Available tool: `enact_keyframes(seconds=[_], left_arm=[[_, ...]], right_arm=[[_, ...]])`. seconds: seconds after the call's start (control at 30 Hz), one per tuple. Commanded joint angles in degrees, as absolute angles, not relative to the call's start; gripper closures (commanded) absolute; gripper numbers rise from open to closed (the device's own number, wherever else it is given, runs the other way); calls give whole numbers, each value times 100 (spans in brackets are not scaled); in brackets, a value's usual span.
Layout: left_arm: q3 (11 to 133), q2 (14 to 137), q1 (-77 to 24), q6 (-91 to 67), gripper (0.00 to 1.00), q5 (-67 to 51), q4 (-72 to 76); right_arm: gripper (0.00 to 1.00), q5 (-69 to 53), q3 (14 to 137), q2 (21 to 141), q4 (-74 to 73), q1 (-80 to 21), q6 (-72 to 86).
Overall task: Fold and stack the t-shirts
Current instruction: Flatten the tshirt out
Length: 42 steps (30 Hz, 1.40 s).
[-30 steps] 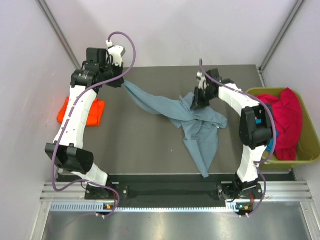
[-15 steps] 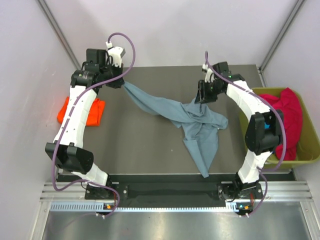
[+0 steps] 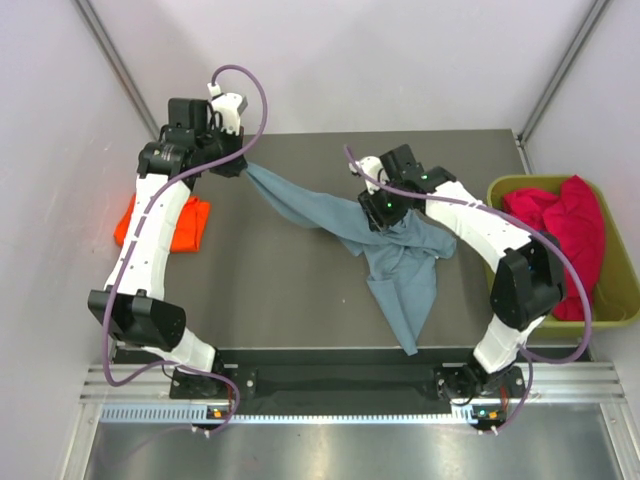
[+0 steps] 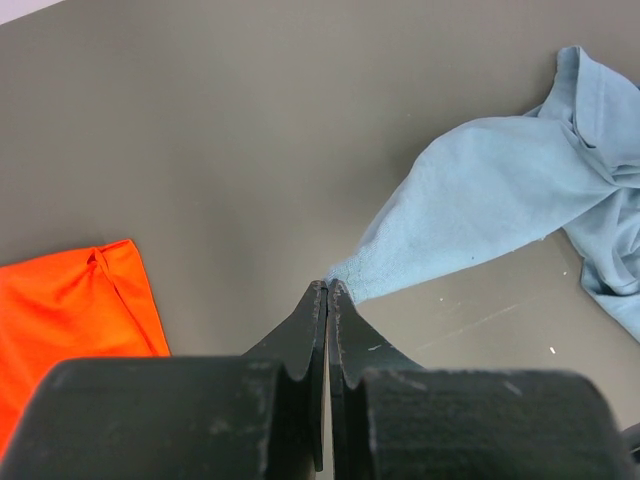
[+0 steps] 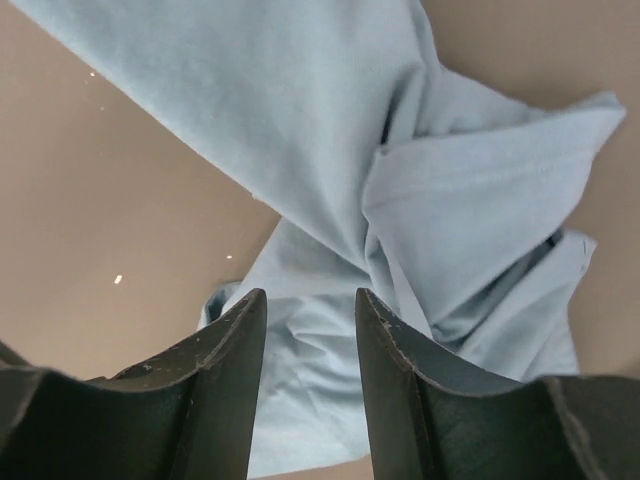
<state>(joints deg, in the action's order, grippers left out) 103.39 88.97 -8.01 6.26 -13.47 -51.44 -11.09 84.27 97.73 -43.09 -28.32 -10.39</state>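
Note:
My right gripper lowers slightly outward onto the raised fold's end (image 3: 392, 236) (image 5: 379, 194) in the grey-blue t-shirt next and closes, as it lies just past my open fingers.
A grey-blue t-shirt (image 3: 395, 255) lies crumpled across the middle of the table, stretched out toward the back left. My left gripper (image 3: 240, 165) is shut on the tip of its corner (image 4: 345, 280). My right gripper (image 3: 385, 212) is open just above the shirt's bunched middle (image 5: 400, 200), with nothing between the fingers. A folded orange-red t-shirt (image 3: 165, 222) lies at the table's left edge; it also shows in the left wrist view (image 4: 70, 320). A crimson-pink t-shirt (image 3: 570, 235) fills the bin. No teal shirt is in view.
An olive-green plastic bin (image 3: 620, 300) stands off the table's right side. The dark table (image 3: 280, 290) has bare surface at the front left. Cables loop over both arms.
My right gripper has swung from the back right of the shirt to the left and up over its bunched middle. The left gripper and the held corner have not moved.

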Motion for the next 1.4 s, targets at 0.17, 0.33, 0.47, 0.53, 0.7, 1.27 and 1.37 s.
enact_keyframes(seconds=[0.17, 0.33, 0.47, 0.53, 0.7, 1.27, 1.37], left_arm=[[10213, 8490, -729, 571, 100, -1450, -4834], [10160, 8446, -686, 589, 100, -1415, -4825], [10116, 8429, -651, 606, 100, -1397, -4816], [10116, 8429, -642, 606, 100, -1406, -4817], [10134, 8490, -624, 580, 100, -1450, -4799], [10108, 8446, -589, 606, 100, -1406, -4834], [10099, 8429, -589, 580, 100, -1415, -4825]], right_arm=[[60, -413, 9008, 10291, -4070, -2927, -1468], [61, -422, 9316, 10704, -4069, -2944, -1433], [61, -519, 9650, 10881, -4113, -2971, -1406], [61, -510, 9703, 10951, -4122, -2988, -1389], [66, -554, 9747, 11056, -4104, -3006, -1371], [76, -791, 9896, 11364, -4025, -3032, -1371], [82, -791, 9870, 11277, -4008, -3041, -1397]])
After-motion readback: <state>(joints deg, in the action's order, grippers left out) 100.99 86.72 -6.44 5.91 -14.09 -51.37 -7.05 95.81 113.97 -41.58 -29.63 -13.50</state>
